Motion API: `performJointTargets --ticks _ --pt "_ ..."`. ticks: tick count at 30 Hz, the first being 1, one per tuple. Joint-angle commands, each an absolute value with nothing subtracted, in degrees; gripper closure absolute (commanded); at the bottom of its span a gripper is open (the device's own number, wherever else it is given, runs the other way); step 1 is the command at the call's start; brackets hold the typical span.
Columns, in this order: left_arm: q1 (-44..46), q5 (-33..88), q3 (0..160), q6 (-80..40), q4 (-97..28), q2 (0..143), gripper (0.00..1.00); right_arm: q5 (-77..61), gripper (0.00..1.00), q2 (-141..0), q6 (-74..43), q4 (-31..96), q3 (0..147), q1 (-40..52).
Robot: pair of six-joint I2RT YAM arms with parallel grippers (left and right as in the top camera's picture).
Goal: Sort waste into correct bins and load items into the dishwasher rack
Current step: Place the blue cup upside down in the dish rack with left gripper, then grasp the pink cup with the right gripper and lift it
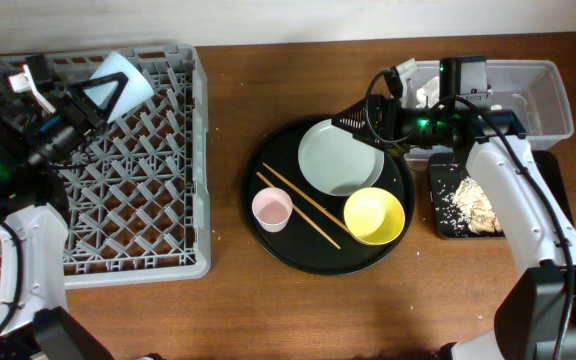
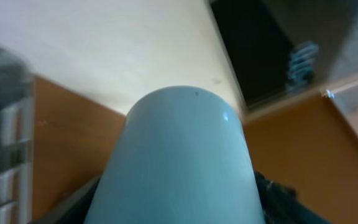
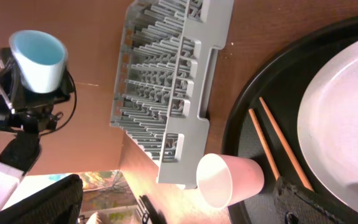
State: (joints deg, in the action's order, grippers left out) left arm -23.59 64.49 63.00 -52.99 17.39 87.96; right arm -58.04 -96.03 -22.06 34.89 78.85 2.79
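Note:
The left gripper moves back and down next to release the cup, since the rack's empty near corner [image 1: 171,220] by the round tray [image 1: 268,160] lies below and back from it.
My left gripper [image 1: 103,92] is shut on the blue cup [image 1: 126,76] and holds it tilted above the far part of the grey dishwasher rack [image 1: 118,200]. The cup fills the left wrist view [image 2: 179,162]. My right gripper [image 1: 356,118] is open and empty over the far rim of the pale plate [image 1: 340,157]. The plate, the yellow bowl [image 1: 374,215], the pink cup [image 1: 272,209] and two chopsticks [image 1: 303,205] lie on the round black tray [image 1: 268,160]. The right wrist view shows the pink cup [image 3: 229,177], the chopsticks [image 3: 278,146] and the rack [image 3: 166,81].
The clear tub [image 1: 538,100] at the far right holds white paper [image 1: 426,92]. The shallow black tray [image 1: 444,225] beside the round tray holds beige food scraps [image 1: 473,205]. Bare brown table lies between the rack and the round tray.

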Motion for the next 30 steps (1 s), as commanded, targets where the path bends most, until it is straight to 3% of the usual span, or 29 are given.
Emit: performJointTargets --ticks 1,4,8,11,15,24,30 --pt "-23.64 50.41 64.12 -41.28 6.09 87.42 0.56 -56.25 0.02 -94.30 -21.21 35.40 79.05 3.09" --pt "-22.28 43.79 70.50 -29.87 -12.21 87.42 0.56 -55.37 0.01 -94.30 -21.23 35.40 79.05 3.09" --pt "-14.74 23.20 88.60 -13.45 -44.10 87.42 0.56 -54.08 0.02 -94.30 -21.23 36.01 79.05 3.09" --pt "-7.99 9.32 95.53 -11.81 -61.34 87.42 0.56 -52.01 0.01 -94.30 -21.19 38.02 79.05 3.09" --pt "-3.36 4.03 95.29 -11.86 -78.59 89.21 0.56 -47.68 0.02 -94.32 -21.23 41.32 79.05 3.09" --pt "1.02 -0.05 89.30 -11.88 -83.96 97.51 0.56 -47.07 0.01 -94.32 -21.23 42.89 79.05 3.09" --pt "1.02 -1.19 83.35 -11.88 -72.93 100.33 0.56 -47.07 0.01 -94.32 -21.21 42.92 79.05 3.09"
